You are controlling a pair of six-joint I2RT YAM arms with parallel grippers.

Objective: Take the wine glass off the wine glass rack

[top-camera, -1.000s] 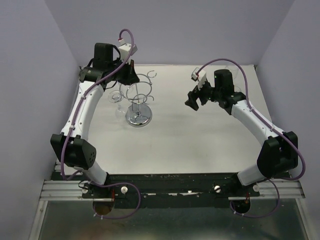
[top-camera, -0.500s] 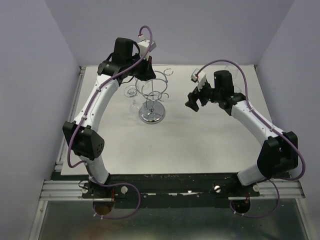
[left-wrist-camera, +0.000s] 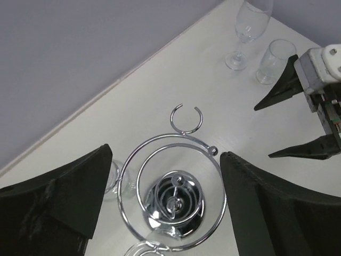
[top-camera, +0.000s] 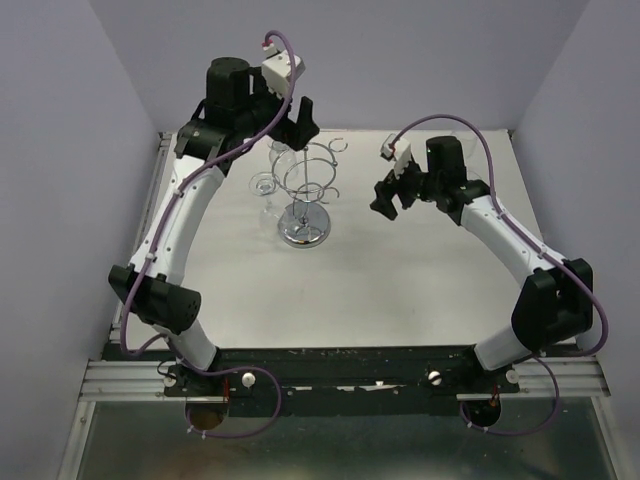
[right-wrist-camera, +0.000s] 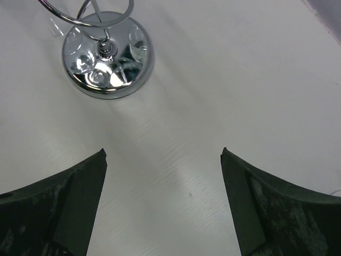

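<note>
My left gripper draws back, lowers and closes from the side next, since the near glass's stem (top-camera: 267, 199), capped by its foot, hangs below and behind it.
The chrome wine glass rack (top-camera: 305, 195) stands at the table's back left on its round mirror base (right-wrist-camera: 106, 61). Seen from above in the left wrist view, the wire rings (left-wrist-camera: 170, 176) circle the central rod. A clear wine glass (top-camera: 268, 198) hangs at the rack's left side, and my left finger partly hides the glass (left-wrist-camera: 116, 178). My left gripper (top-camera: 292, 118) hovers above the rack top, open, and the left gripper (left-wrist-camera: 166, 156) holds nothing. My right gripper (top-camera: 385, 195) is open to the right of the rack; under the right gripper (right-wrist-camera: 163, 152) lies only bare table.
Two more clear glasses stand upright near the far right corner, a stemmed one (left-wrist-camera: 246, 32) and a shorter one (left-wrist-camera: 273, 61), just behind my right arm. Purple walls close in the table on three sides.
The left gripper, shut at the rack top, slid the rack to the right, then opened and lifted clear of it. The right arm has stayed where it was.
</note>
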